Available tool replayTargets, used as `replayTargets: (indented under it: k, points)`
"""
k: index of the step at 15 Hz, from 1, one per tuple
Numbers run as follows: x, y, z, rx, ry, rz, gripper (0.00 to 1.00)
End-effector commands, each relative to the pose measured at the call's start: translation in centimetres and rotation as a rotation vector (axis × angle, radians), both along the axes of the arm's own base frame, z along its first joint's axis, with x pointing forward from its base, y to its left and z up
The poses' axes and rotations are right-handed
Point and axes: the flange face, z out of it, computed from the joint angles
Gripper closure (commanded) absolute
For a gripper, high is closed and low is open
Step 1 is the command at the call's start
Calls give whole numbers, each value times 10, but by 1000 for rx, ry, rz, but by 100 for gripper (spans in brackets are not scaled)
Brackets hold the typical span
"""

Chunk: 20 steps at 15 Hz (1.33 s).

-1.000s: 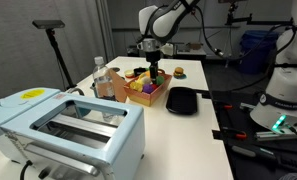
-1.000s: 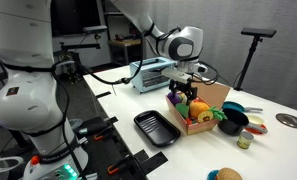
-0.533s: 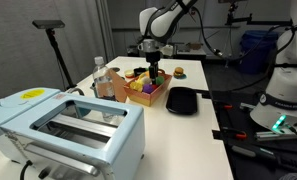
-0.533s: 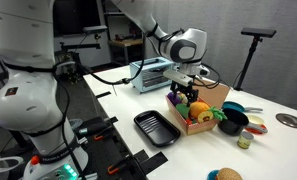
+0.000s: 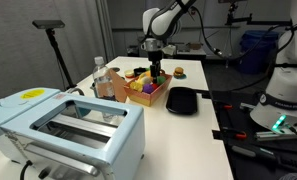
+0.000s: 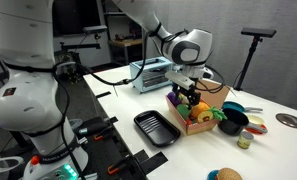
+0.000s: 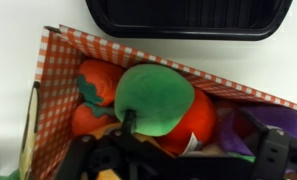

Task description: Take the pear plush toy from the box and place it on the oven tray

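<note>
My gripper should next stay low over the pear plush toy and close its fingers inward on the green rounded body [image 5: 161, 79] [image 7: 155, 101], because they are already open on either side of it.
In the wrist view the pear plush toy [image 7: 153, 95], green and rounded with no stem showing, lies in the box [image 7: 58, 90] against a red-orange plush [image 7: 193, 120]. A purple plush [image 7: 263, 125] sits to its right. My gripper [image 7: 178, 160] is open just above the toys, its dark fingers on either side of the pear, not touching it. The black oven tray [image 7: 188, 18] lies empty beyond the box. In both exterior views my gripper [image 5: 154, 72] [image 6: 193, 95] hangs over the box [image 5: 148, 97] [image 6: 198, 125], with the tray [image 5: 181, 102] [image 6: 156, 128] beside it.
A pale blue toaster oven [image 5: 63, 125] [image 6: 153, 72] stands at one end of the white table. A clear bottle stands beside the box. Small pots [image 6: 233, 122] and a burger toy [image 6: 226, 175] sit past the box. A camera tripod [image 5: 53, 40] stands off the table.
My gripper has shifted a little sideways and lower over the box. The toys, box and tray have not moved.
</note>
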Motion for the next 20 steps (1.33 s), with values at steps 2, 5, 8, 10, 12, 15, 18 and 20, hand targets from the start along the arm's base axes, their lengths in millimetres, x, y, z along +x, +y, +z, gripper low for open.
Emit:
replayTargets:
  k: [2, 5, 8, 10, 12, 15, 18, 20]
  points:
    - [-17, -16, -1, 32, -10, -40, 0]
    - [-20, -22, -4, 44, 0, -55, 0]
    - [-22, -23, -7, 62, 4, -69, 4]
    - [-22, -24, -7, 77, 4, -79, 29]
    - [-21, -23, -7, 85, 1, -83, 39]
    - [-21, -25, -8, 97, -1, -90, 62]
    - [-21, -26, -7, 106, -4, -99, 83]
    - [-22, -27, -4, 108, -8, -99, 96]
